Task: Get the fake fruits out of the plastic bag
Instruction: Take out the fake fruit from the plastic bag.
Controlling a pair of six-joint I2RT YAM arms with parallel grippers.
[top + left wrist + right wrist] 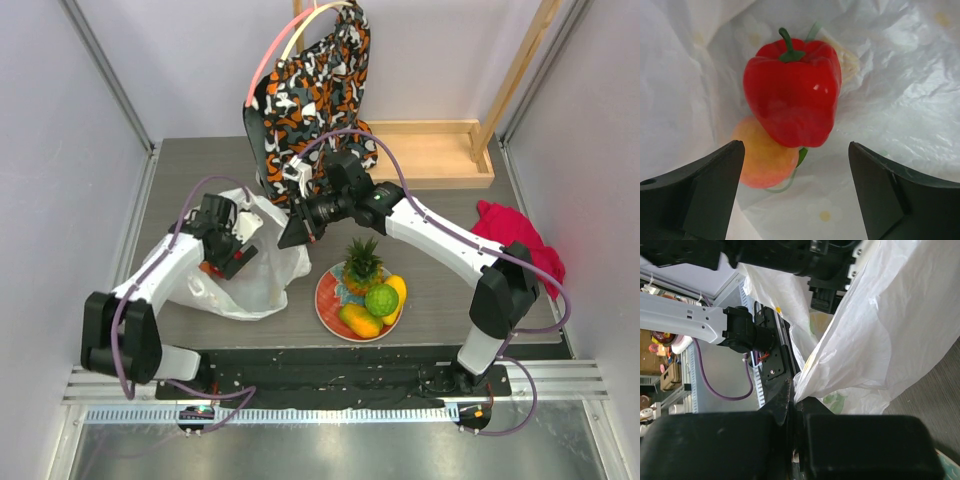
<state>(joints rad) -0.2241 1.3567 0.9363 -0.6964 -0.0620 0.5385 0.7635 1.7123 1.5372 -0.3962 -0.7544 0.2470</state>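
My left gripper needs to lower its open fingers around the pepper's stemless end next. The glossy red pepper lies below my left gripper and partly covers the peach-orange fruit.
The white plastic bag lies left of centre on the table. My left gripper is open inside its mouth; in the left wrist view a glossy red pepper and a peach-orange fruit lie just ahead, between the spread fingers. My right gripper is shut on the bag's edge and holds it up. On the red-and-teal plate lie a pineapple, a green lime and two whole yellow mangoes.
An orange-black-white patterned cloth bag hangs at the back centre. A wooden tray lies at the back right. A red cloth lies at the right, beside the right arm.
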